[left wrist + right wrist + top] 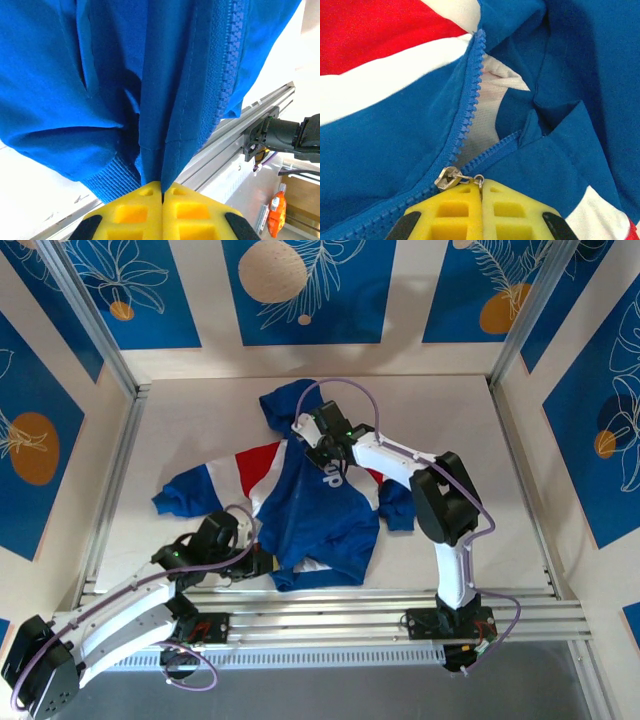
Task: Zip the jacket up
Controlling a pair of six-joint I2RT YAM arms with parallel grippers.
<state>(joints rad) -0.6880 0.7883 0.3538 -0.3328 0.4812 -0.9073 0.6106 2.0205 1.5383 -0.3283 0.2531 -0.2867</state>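
Observation:
I will pull the zipper tab outward with my right gripper to the top end of the teeth (479, 36), as the zipper teeth (470, 100) still part over pale lining above the zipper slider.
The blue jacket (318, 515) lies flat mid-table, hood to the far side, with red and white panels on its left sleeve. My left gripper (258, 562) is at the near hem; in the left wrist view its yellow fingertips (162, 186) are shut on the hem edge of the jacket (165, 125), beside the closed zipper teeth (231, 55). My right gripper (330, 455) is near the collar. In the right wrist view it (481, 183) is shut on the zipper pull tab, with the metal slider (447, 177) just left. Above the slider the zipper teeth (470, 100) part over pale lining (492, 95).
Aluminium rails (400, 605) run along the table's near edge, just in front of the hem. Metal frame posts (115, 360) and patterned walls close the left, right and far sides. The right arm's base (285, 137) shows past the rail in the left wrist view.

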